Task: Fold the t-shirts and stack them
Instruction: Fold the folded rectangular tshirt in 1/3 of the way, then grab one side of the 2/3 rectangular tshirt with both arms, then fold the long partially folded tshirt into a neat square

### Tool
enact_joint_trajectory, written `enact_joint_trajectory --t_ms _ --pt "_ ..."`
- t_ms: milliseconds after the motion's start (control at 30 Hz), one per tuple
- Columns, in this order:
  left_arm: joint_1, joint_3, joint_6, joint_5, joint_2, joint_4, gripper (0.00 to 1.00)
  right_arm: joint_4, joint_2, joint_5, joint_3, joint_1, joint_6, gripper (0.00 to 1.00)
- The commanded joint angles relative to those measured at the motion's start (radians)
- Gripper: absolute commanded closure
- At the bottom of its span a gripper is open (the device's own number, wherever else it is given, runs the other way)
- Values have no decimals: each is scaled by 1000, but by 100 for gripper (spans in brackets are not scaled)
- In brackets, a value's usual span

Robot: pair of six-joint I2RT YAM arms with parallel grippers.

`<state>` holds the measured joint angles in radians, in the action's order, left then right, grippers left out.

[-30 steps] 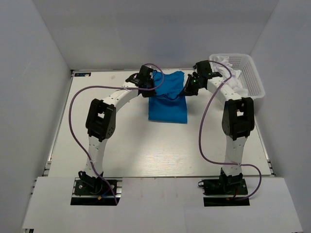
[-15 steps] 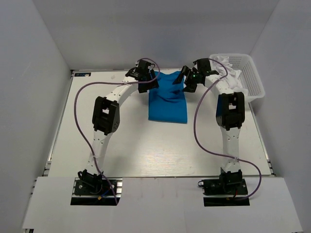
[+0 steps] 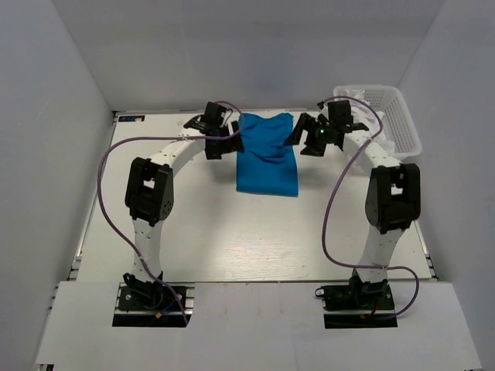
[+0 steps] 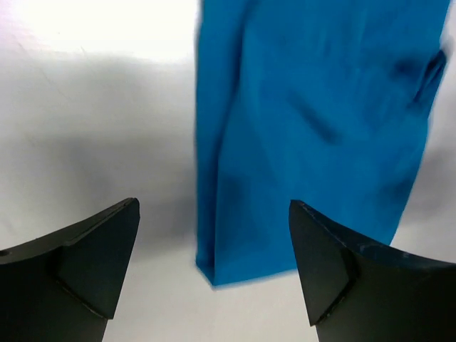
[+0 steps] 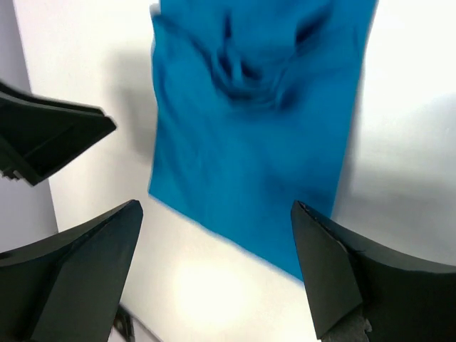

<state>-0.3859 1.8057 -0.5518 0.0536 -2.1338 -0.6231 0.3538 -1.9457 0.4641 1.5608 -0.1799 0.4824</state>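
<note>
The folded near corner of the blue t-shirt is below the left gripper and closer to the robot's base, so the left gripper should move back and down onto that corner.
A blue t-shirt (image 3: 267, 154) lies folded in a long rectangle at the back middle of the table, with a few wrinkles near its far end. My left gripper (image 3: 224, 144) hovers open at its left edge, holding nothing. In the left wrist view the blue t-shirt (image 4: 313, 128) and its folded corner lie below and between the spread fingers (image 4: 92, 256). My right gripper (image 3: 307, 139) is open off the shirt's right edge. Its wrist view shows the blue t-shirt (image 5: 256, 121) flat on the table beyond the empty gripper (image 5: 214, 278). More white t-shirts (image 3: 370, 116) fill a basket.
A white plastic basket (image 3: 402, 116) stands at the back right corner, close behind my right arm. White walls close in the table on the left, back and right. The left gripper's black finger (image 5: 43, 135) shows at the left of the right wrist view.
Both grippers went from shut on the sides of the blue shirt's middle to open. They let it drop flat and drew apart sideways, left to the left and right to the right.
</note>
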Motion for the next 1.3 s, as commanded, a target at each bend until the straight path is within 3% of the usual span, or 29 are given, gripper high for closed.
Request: enact_joint_trajectory --t_ms 0,200,367,467,633,700,767,800,833,867,900,933,1067,1267 --pt "-40 -148 44 75 98 -29 5 18 97 1 -189 -4 -54 10" --pt "-82 -354 44 170 164 108 15 -36 174 50 -435 3 -18 10" --pt "-103 -355 32 140 114 95 25 -91 133 62 -456 -6 -7 10" --pt "-103 -345 32 140 89 74 37 -98 108 77 -464 -4 1 10" --pt "-113 -420 13 178 109 132 58 -113 74 77 -485 -3 16 30" --pt "-123 -442 4 187 109 141 61 -133 62 79 -498 -6 24 33" --pt "-123 -442 -5 187 100 151 68 -131 53 73 -507 -4 25 45" --pt "-123 -442 -5 187 100 142 74 -148 39 71 -507 -1 22 52" --pt "-123 -433 -5 178 100 141 90 -151 39 71 -508 -1 21 69" --pt "-123 -419 -5 178 89 126 98 -154 39 71 -510 -3 18 80" --pt "-123 -419 -5 167 89 112 100 -160 57 67 -515 -4 18 93" --pt "-123 -419 -5 167 101 112 100 -180 66 61 -540 -6 16 100" --pt "-134 -466 13 155 175 112 100 -249 152 38 -599 -4 -18 100" --pt "-169 -523 32 209 351 11 100 -136 396 68 -705 -18 -88 100"
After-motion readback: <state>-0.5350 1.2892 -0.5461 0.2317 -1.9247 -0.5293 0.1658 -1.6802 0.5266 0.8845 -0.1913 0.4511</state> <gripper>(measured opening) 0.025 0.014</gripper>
